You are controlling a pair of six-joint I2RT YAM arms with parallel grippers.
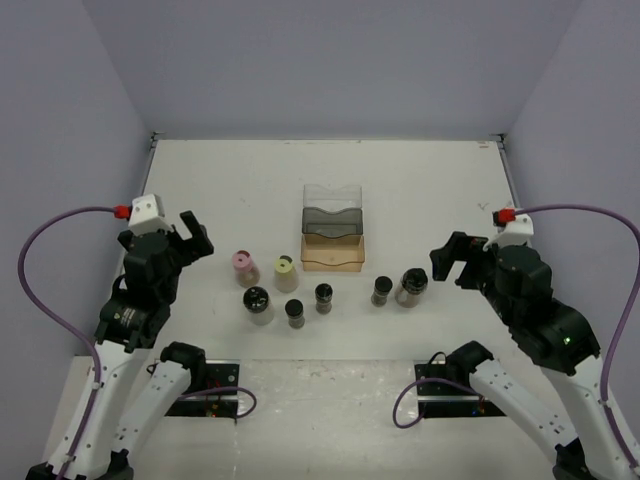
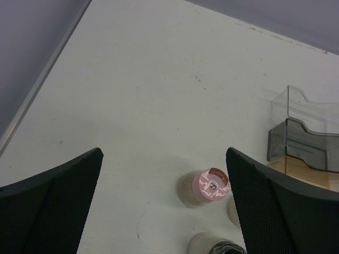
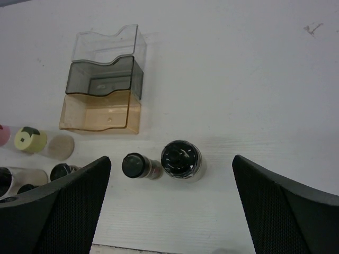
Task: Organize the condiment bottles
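Note:
My right gripper goes down and to the left in the top view next, around the wide bottle's black cap, because that bottle stands nearest it.
Several condiment bottles stand in a loose row in front of the rack. The pink-capped one and the yellow-green-capped one are on the left. Black-capped ones follow: three in the middle, then a slim one and a wide one on the right. My left gripper hangs open, left of the pink-capped bottle. My right gripper is open above and right of the wide bottle. Neither touches anything.
A stepped rack sits behind the bottles, with a clear step at the back, a grey one in the middle and a tan one in front; all three are empty. Walls border the white table.

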